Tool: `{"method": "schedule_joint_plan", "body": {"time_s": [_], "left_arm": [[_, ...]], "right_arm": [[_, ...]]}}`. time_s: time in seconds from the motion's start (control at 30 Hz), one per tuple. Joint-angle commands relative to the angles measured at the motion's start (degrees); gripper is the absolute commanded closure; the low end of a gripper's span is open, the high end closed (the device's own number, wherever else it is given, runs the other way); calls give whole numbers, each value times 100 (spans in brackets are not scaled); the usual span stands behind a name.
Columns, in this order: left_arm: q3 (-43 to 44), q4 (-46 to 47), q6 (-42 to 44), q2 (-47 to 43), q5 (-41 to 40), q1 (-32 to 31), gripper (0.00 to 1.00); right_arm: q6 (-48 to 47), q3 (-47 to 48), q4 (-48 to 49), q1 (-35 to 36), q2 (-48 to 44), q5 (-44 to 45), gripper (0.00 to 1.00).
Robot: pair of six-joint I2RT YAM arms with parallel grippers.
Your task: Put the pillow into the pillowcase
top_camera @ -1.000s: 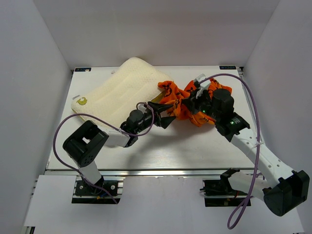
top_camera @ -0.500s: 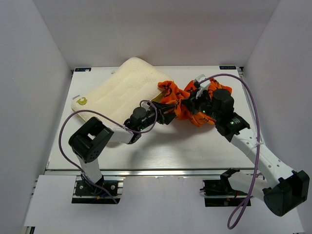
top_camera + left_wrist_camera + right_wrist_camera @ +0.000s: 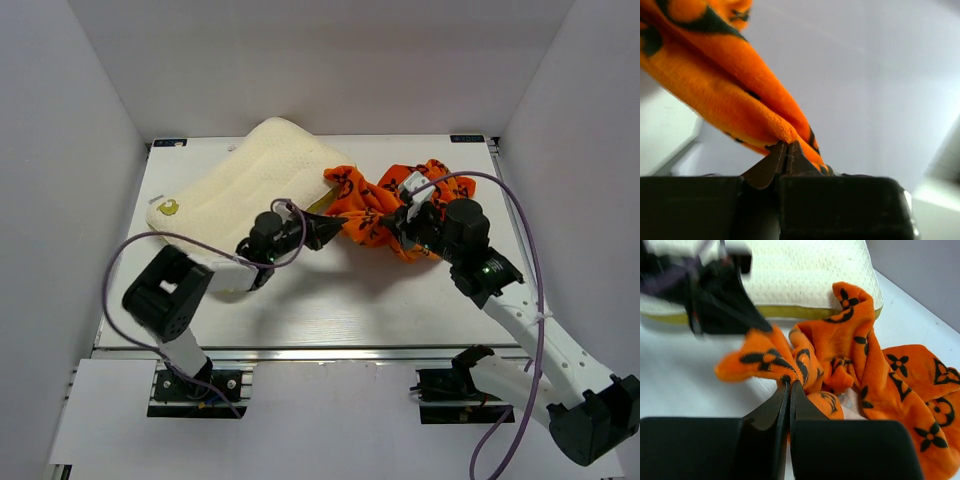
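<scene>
Next, my left gripper moves back and down toward the bare near edge of the table and releases the pillowcase's edge there, since the cloth lies bunched.
The cream-white pillow (image 3: 245, 190) lies at the table's back left, its yellow side band facing the pillowcase; the right wrist view shows it too (image 3: 805, 275). The orange pillowcase (image 3: 385, 200) with black motifs lies bunched to its right. My left gripper (image 3: 326, 232) is shut on the pillowcase's left edge, and a fold of orange fabric (image 3: 730, 95) rises from its closed tips (image 3: 786, 145). My right gripper (image 3: 405, 226) is shut on a fold near the bunch's middle, with the cloth (image 3: 875, 365) spreading beyond its tips (image 3: 789, 383).
White enclosure walls (image 3: 80, 150) stand close on the left, back and right of the white table (image 3: 340, 310). Purple cables (image 3: 520, 230) loop over both arms. Both arm bases sit at the near edge.
My left gripper reached into the pillowcase's left edge, closed on it and drew back left. The right arm shifted slightly right with its fold, so the fabric is stretched between them.
</scene>
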Motion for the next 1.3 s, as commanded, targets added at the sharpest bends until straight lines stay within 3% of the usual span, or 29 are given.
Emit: {"method": "schedule_joint_plan", "body": {"time_s": [0.0,0.03,0.07,0.1,0.17,0.3,0.37,0.43,0.47,0.53,0.63,0.8,0.87,0.9,0.93,1.07,1.27], "left_arm": [[101,-1947,1671,-1493,871,463,100],[223,-2658,2148,-1751,959,638,100],[390,-4110,2597,-1979,1012,709,100],[766,-4768,3472,-2165,1048,753,100],[1137,-6531,4215,-2517,1065,780,100],[1499,-8279,5438,-2816,1451,771,100],[1420,-8928,5650,-3131,1461,771,100],[1289,-9413,5993,-3334,1321,762,100],[1201,-9850,6099,-3501,1268,762,100],[851,-10274,6293,-3668,1137,762,100],[262,-10373,6293,-4055,891,762,100],[-118,-10119,6293,-4004,898,754,98],[-22,-10162,6450,-3907,820,754,81],[48,-10345,6529,-3811,767,745,56],[145,-10460,6626,-3766,697,736,48],[1038,-11207,7030,-3713,-266,745,35],[2218,-11403,7303,-3757,-1315,745,33]], "right_arm": [[-1063,-273,-309,-7,-446,-56,100],[-1239,-344,-406,-7,-534,-65,100],[-1467,-405,-538,-7,-613,-108,100],[-1783,-450,-670,-7,-762,-144,100],[-2039,-546,-1100,-7,-895,-362,100],[-2899,-494,-2084,-7,-1229,-1380,99],[-3156,-424,-2697,-7,-1343,-1637,88],[-3541,-363,-3103,-7,-1388,-1900,69],[-3578,-284,-3401,-7,-1440,-1937,48],[-3649,-213,-3579,-7,-1484,-1911,35],[-3457,-178,-3484,-7,-1625,-1692,29],[-2298,-292,-2290,-7,-1204,-657,29],[-1711,-274,-2000,-7,-765,-444,30],[-1524,-231,-1668,-7,-598,-269,30],[-1418,-204,-1542,-7,-275,-232,30],[-1214,-134,-743,-7,544,5,29],[-1671,445,120,-174,2082,-38,29]]}}
